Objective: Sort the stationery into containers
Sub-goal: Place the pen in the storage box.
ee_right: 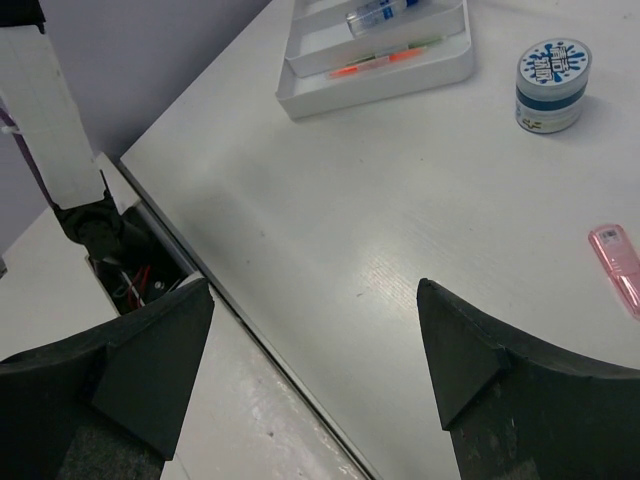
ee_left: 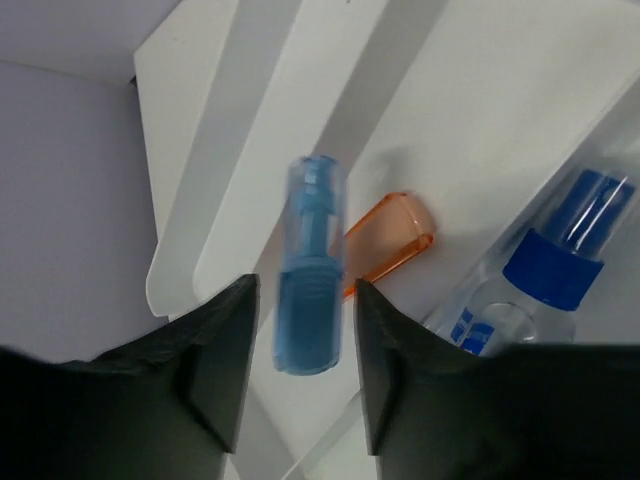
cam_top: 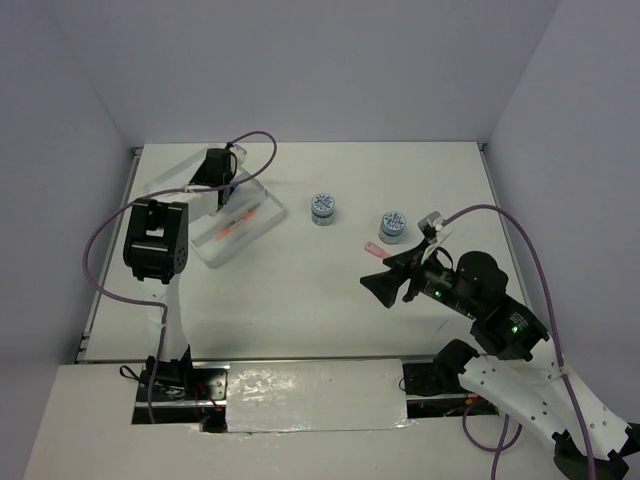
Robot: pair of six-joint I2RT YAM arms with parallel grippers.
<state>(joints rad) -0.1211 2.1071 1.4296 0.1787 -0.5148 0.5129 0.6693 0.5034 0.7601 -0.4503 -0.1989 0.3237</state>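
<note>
I need to move my right gripper outward and down next, onto the end of the pink piece that is farther from the tray. The pink piece lies loose on the tabletop below.
My left gripper hangs over the far end of the white tray. In the left wrist view the gripper is open, and a blue cap-like piece sits between the fingers with a gap on each side, over a tray compartment. An orange cap and a blue-capped clear bottle lie in the tray. Orange and green pens lie in another compartment. Two patterned pots and a pink piece rest on the table. My right gripper is open and empty above the table.
The table's near edge and the left arm's base show in the right wrist view. One pot and the pink piece lie to the right of the right gripper's fingers. Walls enclose the table on three sides.
</note>
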